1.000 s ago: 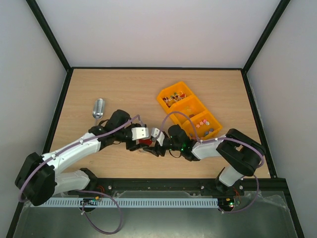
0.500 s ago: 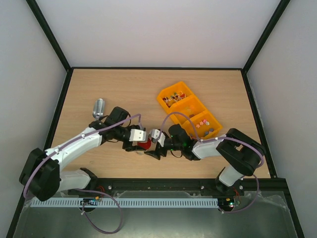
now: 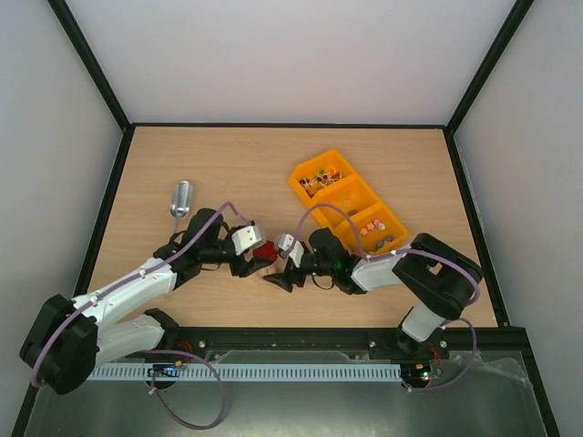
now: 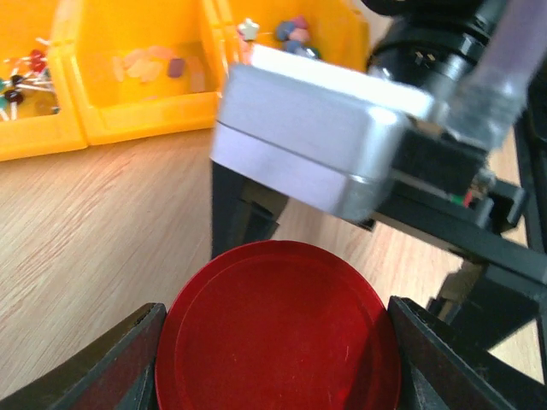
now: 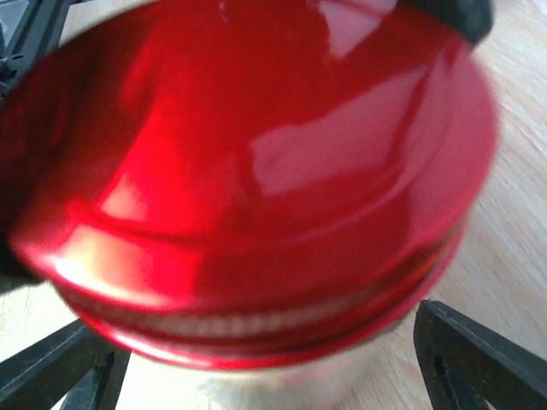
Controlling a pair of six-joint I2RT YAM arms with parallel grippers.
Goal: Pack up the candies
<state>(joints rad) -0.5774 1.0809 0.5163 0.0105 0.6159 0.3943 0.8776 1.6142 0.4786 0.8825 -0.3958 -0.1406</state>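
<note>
The left gripper carries the lid and jar outward and releases them there next, since bare tabletop between the metal scoop and the orange tray lies outward of it.
A red lid [image 3: 265, 252] sits between the fingers of my left gripper [image 3: 260, 256], which is shut on it; in the left wrist view the lid [image 4: 278, 316] fills the gap between the fingers [image 4: 120, 363]. In the right wrist view the lid [image 5: 256, 154] hangs tilted and blurred over a clear jar [image 5: 282, 389]. My right gripper [image 3: 278, 271] has a jaw on either side of the jar body. The candies [image 3: 373, 225], small and pastel, lie in the orange tray [image 3: 381, 195]; they also show in the left wrist view [image 4: 154, 65].
A metal scoop [image 3: 181, 198] lies on the table at the left, beyond the left arm. The orange tray has three compartments; the far one holds small coloured sweets on sticks [image 3: 317, 178]. Black rails edge the table.
The left arm has drawn back toward the left and the red lid has shifted slightly away from the near edge. The right gripper has stayed almost still.
</note>
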